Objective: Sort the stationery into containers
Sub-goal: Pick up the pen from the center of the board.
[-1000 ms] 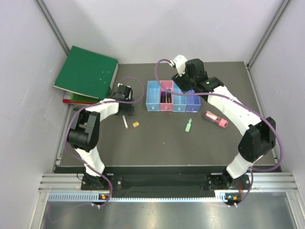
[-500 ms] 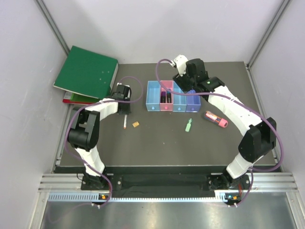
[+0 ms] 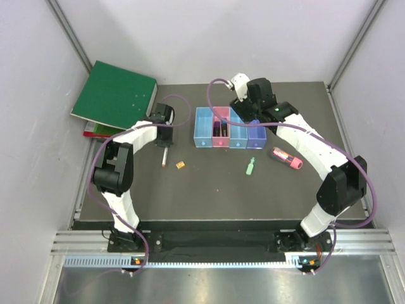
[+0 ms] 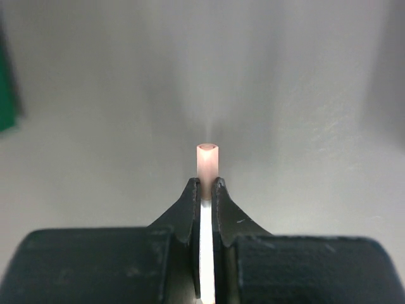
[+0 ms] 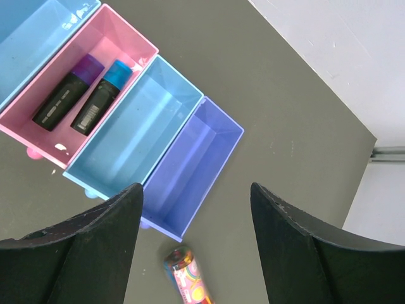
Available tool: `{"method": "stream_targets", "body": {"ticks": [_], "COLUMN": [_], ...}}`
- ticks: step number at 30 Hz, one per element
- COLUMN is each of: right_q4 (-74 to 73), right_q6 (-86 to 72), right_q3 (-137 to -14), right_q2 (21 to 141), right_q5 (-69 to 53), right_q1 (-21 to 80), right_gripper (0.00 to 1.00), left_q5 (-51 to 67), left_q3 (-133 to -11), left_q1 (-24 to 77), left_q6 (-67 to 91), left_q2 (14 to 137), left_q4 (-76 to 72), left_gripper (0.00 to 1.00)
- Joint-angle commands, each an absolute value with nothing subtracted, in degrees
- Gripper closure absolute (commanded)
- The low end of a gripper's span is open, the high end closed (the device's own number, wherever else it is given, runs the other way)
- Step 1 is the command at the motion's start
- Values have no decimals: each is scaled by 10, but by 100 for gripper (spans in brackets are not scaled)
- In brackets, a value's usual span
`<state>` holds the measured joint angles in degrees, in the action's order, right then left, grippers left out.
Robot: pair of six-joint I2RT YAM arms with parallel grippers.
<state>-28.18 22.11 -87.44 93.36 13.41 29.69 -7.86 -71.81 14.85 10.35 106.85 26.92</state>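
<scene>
The robot will next lift its left gripper outward and carry the stick over the blue bin at the row's end [image 3: 204,127], since that bin is nearest the stick and is empty.
My left gripper [image 3: 164,143] [image 4: 207,185] is shut on a thin pinkish stick [image 3: 164,157] [image 4: 208,161], whose end pokes out past the fingertips. It is left of the joined row of containers [image 3: 204,140]. A tiny orange piece [image 3: 180,164] lies just right of the stick. My right gripper [image 3: 250,118] [image 5: 196,188] hangs open over the purple bin [image 5: 190,168] with nothing in it. The pink bin [image 5: 120,28] holds two black markers [image 5: 63,101]. A small green piece [image 3: 250,166] and a chunky pink-red tube [image 3: 286,158] [image 5: 186,275] lie in front of the bins.
Large green binders [image 3: 117,98] are stacked at the back left corner, close behind the left arm. Grey walls close in the table on three sides. The right arm's purple cable [image 3: 218,82] loops above the bins.
The left gripper has shut on the pinkish stick and drawn back a little with it. The right arm has not moved.
</scene>
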Motion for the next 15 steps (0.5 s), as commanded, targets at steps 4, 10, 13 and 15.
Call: {"method": "stream_targets", "body": {"ticks": [4, 10, 13, 15], "right_q4": [-262, -258, -254, -253], "right_q6": [209, 193, 192, 192], "right_q3": [-880, -875, -873, -872], "right_q2": [903, 916, 921, 922], "right_q5": [168, 182, 185, 187], "right_q1": [269, 233, 222, 219], "right_gripper": [31, 31, 31, 31], "left_q5": [-34, 22, 61, 105], "left_q3": [-903, -996, -1019, -1023], "left_q1": [145, 147, 149, 151], "left_q6": [75, 90, 109, 121], "left_q2": [1071, 1088, 1100, 1112], "left_q4": [354, 375, 353, 319], "left_gripper": [100, 100, 100, 100]}}
